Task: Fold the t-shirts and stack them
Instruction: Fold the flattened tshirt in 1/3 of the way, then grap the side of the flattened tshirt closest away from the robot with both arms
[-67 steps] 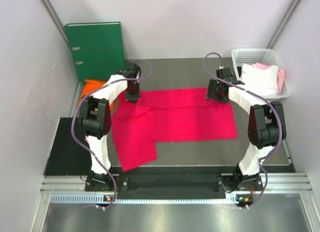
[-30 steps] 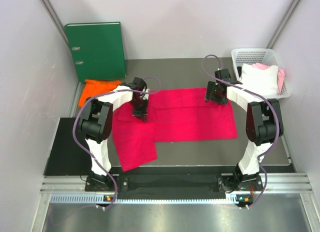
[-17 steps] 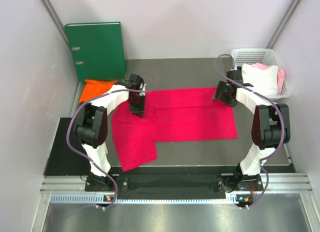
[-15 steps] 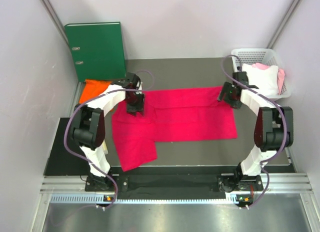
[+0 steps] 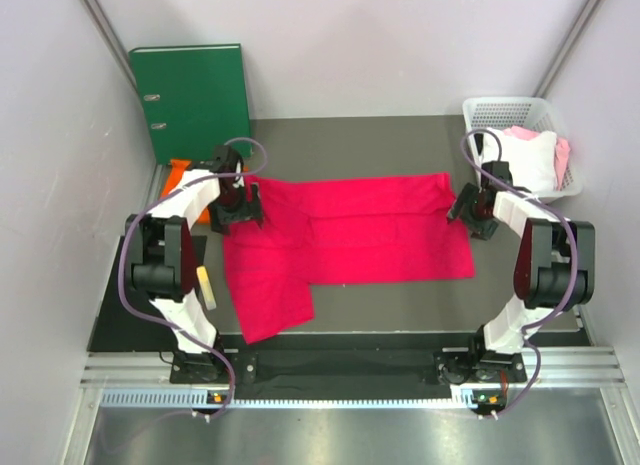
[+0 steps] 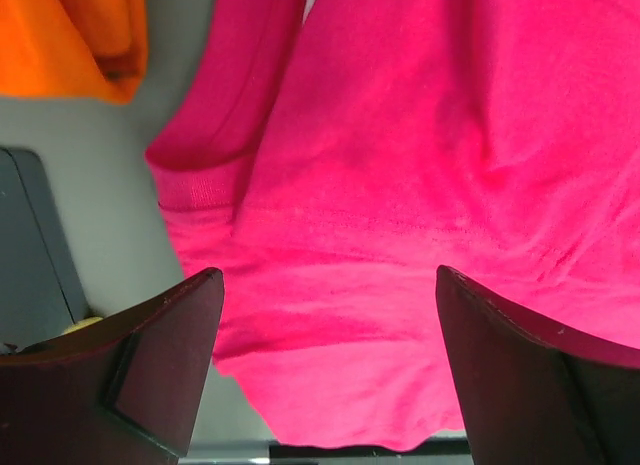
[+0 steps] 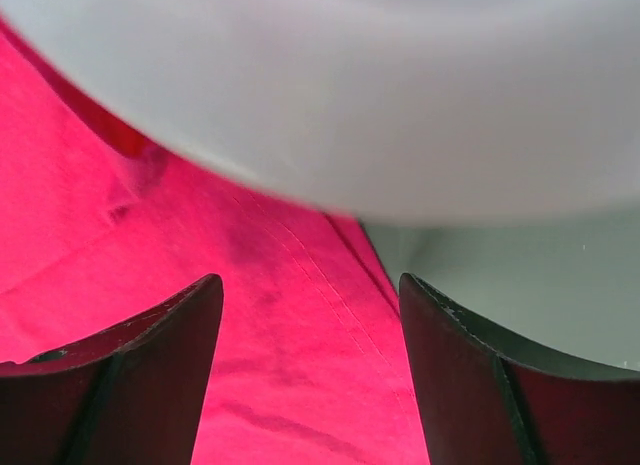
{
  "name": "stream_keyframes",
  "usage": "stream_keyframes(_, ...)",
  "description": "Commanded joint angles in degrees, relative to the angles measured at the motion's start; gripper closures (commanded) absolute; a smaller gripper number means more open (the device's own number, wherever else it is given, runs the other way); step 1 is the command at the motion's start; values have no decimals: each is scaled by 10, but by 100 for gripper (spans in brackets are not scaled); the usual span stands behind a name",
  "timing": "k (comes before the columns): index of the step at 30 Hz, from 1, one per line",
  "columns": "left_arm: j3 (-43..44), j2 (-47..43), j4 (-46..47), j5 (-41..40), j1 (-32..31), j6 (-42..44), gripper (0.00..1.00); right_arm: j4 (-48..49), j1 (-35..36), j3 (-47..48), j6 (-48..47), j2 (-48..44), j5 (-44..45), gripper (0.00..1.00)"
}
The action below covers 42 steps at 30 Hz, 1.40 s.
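I will move my right gripper back and down to close on the hem's edge, because the near corner of the crimson t-shirt's hem (image 5: 471, 275) is back of my fingers.
A large crimson-pink t-shirt (image 5: 350, 235) lies spread flat on the table, one part reaching toward the near left. Its cloth (image 6: 400, 185) fills the left wrist view. My left gripper (image 5: 238, 213) hovers over its left edge, open (image 6: 330, 285) with nothing between the fingers. An orange t-shirt (image 5: 180, 171) lies bunched just left of it, partly hidden by the left arm; a corner of the orange t-shirt (image 6: 80, 35) also appears in the left wrist view. My right gripper (image 5: 472, 213) is over the crimson shirt's right hem (image 7: 330, 275), open (image 7: 310, 285) and empty.
A green ring binder (image 5: 195, 95) leans at the back left. A white basket (image 5: 515, 115) holding white and pink cloths (image 5: 525, 157) stands at the back right, close to the right arm. A black mat (image 5: 125, 295) lies at the table's left side.
My left gripper opened, let go of the crimson shirt and moved left to its edge. My right gripper slid rightward to the shirt's right edge, still open.
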Motion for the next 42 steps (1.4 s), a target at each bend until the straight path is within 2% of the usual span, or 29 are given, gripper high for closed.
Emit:
stream_keyframes(1,-24,-44,-33,18,-4,-19,9,-32,0,-22,12,-54,-1,30)
stream_keyframes(5,-61,-91,-59,39,-9,-19,9,-70,-11,-66,22,-92,0,32)
stream_keyframes(10,-96,-121,-108,17,-15,-20,8,-89,-35,-136,56,-137,-18,35)
stream_keyframes(19,-150,-171,-121,58,-34,-25,8,-61,-49,-204,121,-121,-78,38)
stream_keyframes(26,-142,-198,-116,59,-98,-7,4,-94,-58,-198,128,-121,-62,40)
stream_keyframes(33,-115,-180,-137,51,-163,2,2,-131,-87,-203,120,-140,-48,43)
stream_keyframes(42,-87,-172,-162,53,-193,6,2,-170,-140,-205,94,-175,-18,44)
